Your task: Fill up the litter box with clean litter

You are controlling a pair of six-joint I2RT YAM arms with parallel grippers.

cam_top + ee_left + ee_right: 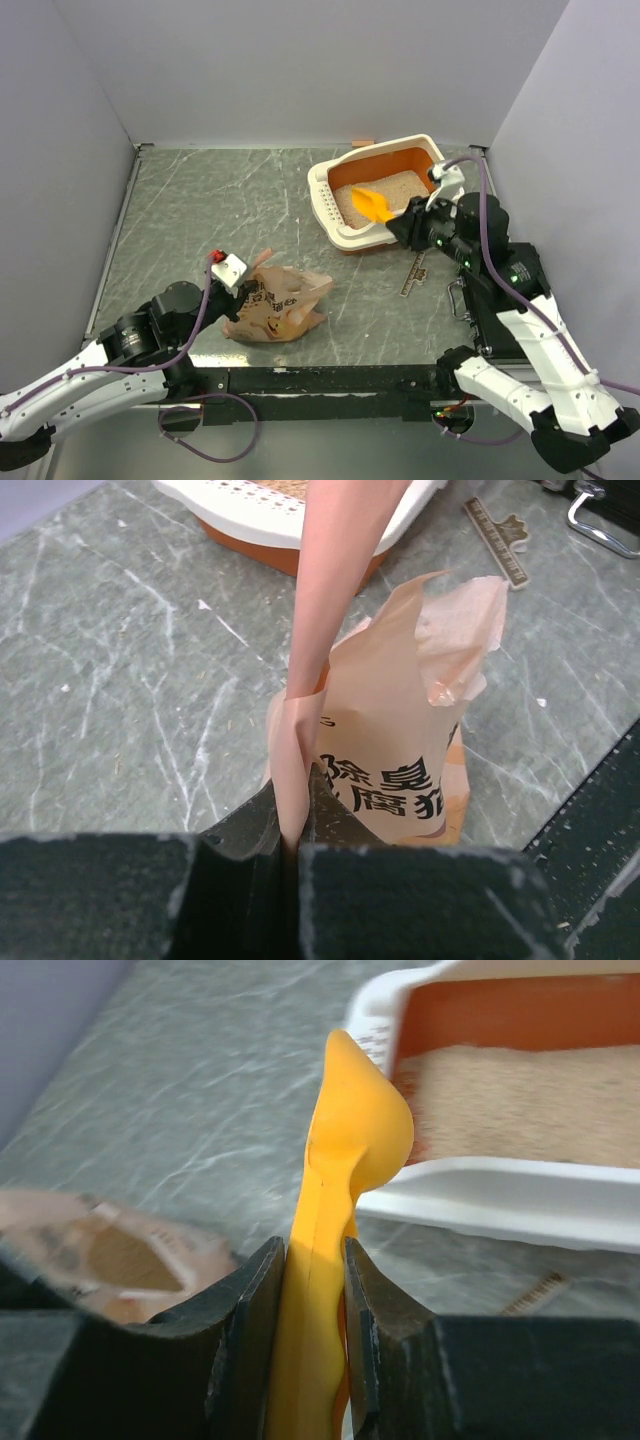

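Clean litter already covers the litter box's bottom, so I lower my right gripper next toward the plastic bag, onto the bare table beside the litter box.
The litter box stands at the back right, cream-white outside and orange inside, with clean litter spread over its floor. Both also show in the right wrist view, the litter box and the clean litter. My right gripper is shut on the handle of a yellow-orange scoop, whose bowl hangs over the box's near side. In the right wrist view the scoop rises between the jaws. My left gripper is shut on a flap of the tan plastic bag.
A dark ruler-like clip and a metal handle lie on the table right of the bag. A black strip runs along the near edge. Grey walls close in the table on three sides.
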